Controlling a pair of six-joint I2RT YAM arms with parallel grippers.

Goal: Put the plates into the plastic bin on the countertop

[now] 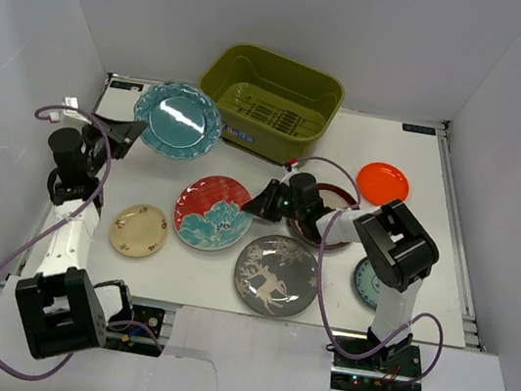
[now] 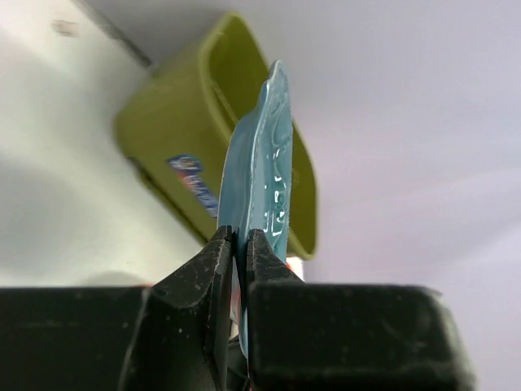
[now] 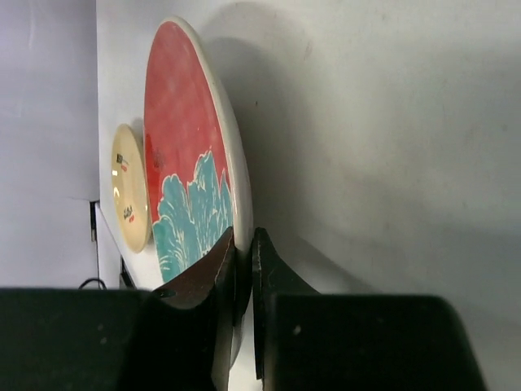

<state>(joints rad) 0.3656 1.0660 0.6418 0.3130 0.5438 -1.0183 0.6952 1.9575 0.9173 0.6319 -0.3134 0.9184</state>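
The bin's ribbed base (image 1: 271,111) lies outward behind the bin's near side. My right gripper will therefore next lift the red plate outward over that side, lower it and let it go.
My left gripper (image 1: 135,132) is shut on the rim of the teal scalloped plate (image 1: 178,119), held above the countertop (image 1: 421,181) just left of the olive-green plastic bin (image 1: 272,98); the plate (image 2: 262,171) and bin (image 2: 175,138) also show in the left wrist view. My right gripper (image 1: 254,204) is shut on the right rim of the red plate with teal flower (image 1: 212,211), also seen in the right wrist view (image 3: 191,163). The cream plate (image 1: 139,229), grey deer plate (image 1: 276,274), orange plate (image 1: 383,182) and blue-green patterned plate (image 1: 364,281) lie flat. The dark-red-rimmed plate (image 1: 347,191) is mostly hidden under the right arm.
White walls enclose the countertop on three sides. The bin holds no plate; its ribbed base shows. The cream plate (image 3: 130,191) lies beyond the red plate in the right wrist view.
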